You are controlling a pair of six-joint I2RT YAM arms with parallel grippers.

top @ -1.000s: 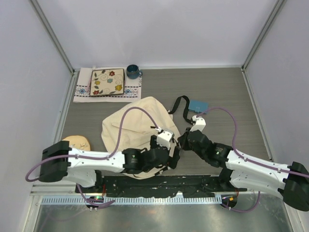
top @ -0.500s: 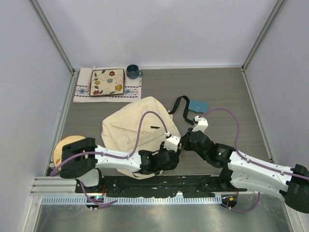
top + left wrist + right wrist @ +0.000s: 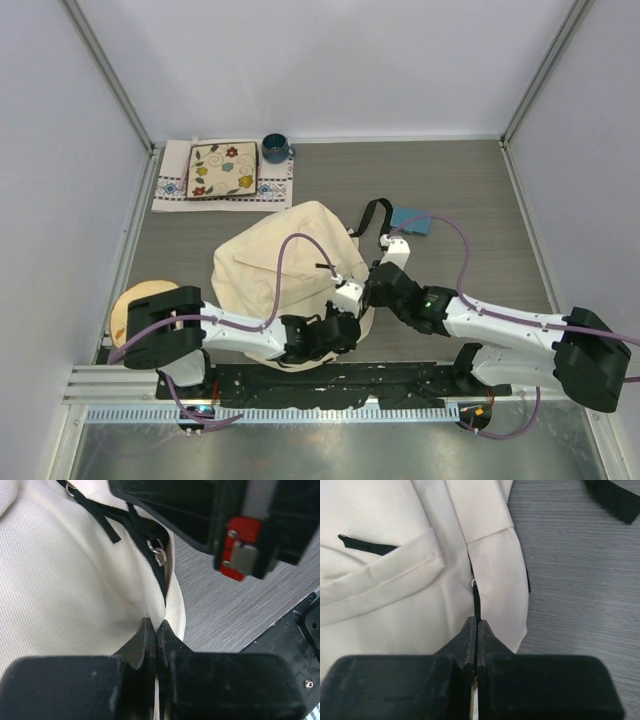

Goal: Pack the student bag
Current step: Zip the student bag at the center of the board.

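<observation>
I will move my right gripper outward along the seam and release the zipper pull by the folded band's hem, because that hem is outward of the gripper.
The student bag, a cream fabric backpack, lies in the middle of the table. Its black zipper runs along its right edge. My left gripper is shut on a fold of cream fabric at that edge, just below the zipper. My right gripper is shut on a black zipper pull beside the front pocket flap. In the top view it sits close against the left one. The right gripper's black body fills the top of the left wrist view.
A flowered square plate on a patterned cloth and a blue mug stand at the back left. A teal flat object lies by the bag's black strap. A round tan item sits at the left edge.
My left gripper went from open to shut on the bag's edge fabric. Its arm swung, moving the base links right. The right arm shifted left and further in, still shut.
</observation>
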